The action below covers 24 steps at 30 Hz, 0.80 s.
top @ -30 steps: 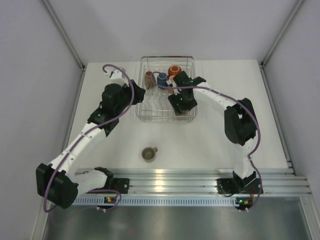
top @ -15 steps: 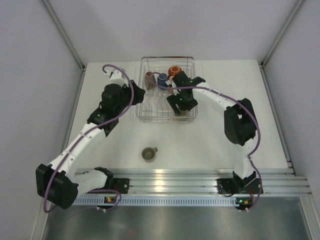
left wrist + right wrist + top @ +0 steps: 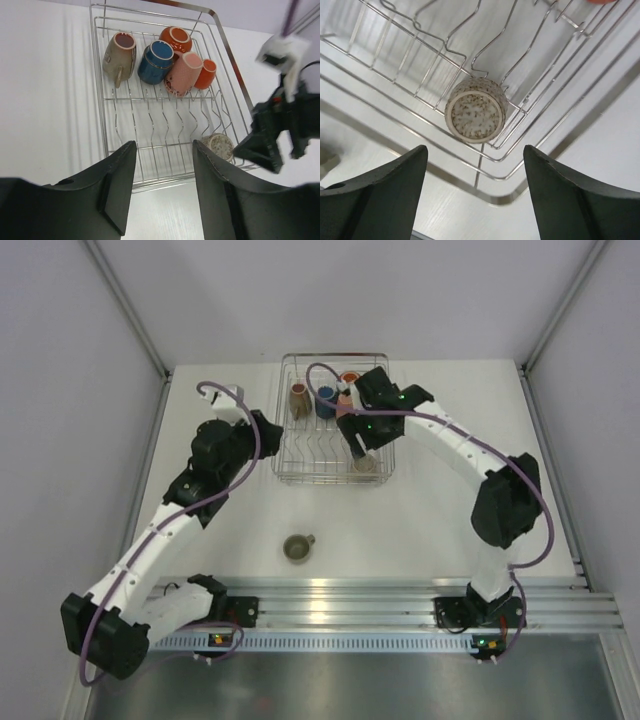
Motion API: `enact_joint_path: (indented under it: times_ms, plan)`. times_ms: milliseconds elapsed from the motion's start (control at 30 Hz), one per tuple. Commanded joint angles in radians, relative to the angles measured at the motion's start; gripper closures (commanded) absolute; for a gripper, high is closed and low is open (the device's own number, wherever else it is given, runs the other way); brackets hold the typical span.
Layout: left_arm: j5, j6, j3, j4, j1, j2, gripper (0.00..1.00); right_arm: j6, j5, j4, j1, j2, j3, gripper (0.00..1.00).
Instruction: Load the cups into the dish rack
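Note:
My left gripper should move back and down onto its rim (image 3: 286, 550) opposite the handle and close, since the olive cup still stands outside the rack (image 3: 330, 480).
The silver wire dish rack (image 3: 330, 480) stands at the far middle of the table. At its far end lie a beige-grey cup (image 3: 300, 397), a dark blue cup (image 3: 325, 400), a pink cup (image 3: 345, 404) and an orange cup (image 3: 350, 377). A second orange cup (image 3: 206, 73) shows in the left wrist view. A speckled beige cup (image 3: 475, 111) stands upside down in the rack's near right corner. An olive cup (image 3: 297, 547) stands on the table. No black cup is in view. My right gripper (image 3: 358, 450) is open and empty above the speckled cup. My left gripper (image 3: 262, 435) is open and empty at the rack's left side.
The rack's rim (image 3: 440, 177) runs under my right gripper (image 3: 475, 200). In the left wrist view the right gripper (image 3: 265, 145) hangs over the rack's (image 3: 97, 100) near right corner, ahead of my left gripper (image 3: 162, 190). Grey walls close the table on three sides.
My right gripper has lifted from the rack's near right corner, and the speckled cup now shows there. My left arm has drawn back slightly to the left.

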Motion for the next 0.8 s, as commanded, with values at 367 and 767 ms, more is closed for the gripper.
enact_joint_path:
  times_ms: [367, 767]
  plan:
    - [-0.183, -0.055, -0.164, -0.343, -0.031, -0.217, 0.47, 0.016, 0.038, 0.232, 0.003, -0.428, -0.143, 0.2]
    - [-0.315, -0.363, -0.278, -0.536, -0.379, -0.168, 0.48, 0.069, -0.008, 0.324, -0.039, -0.588, -0.341, 0.19]
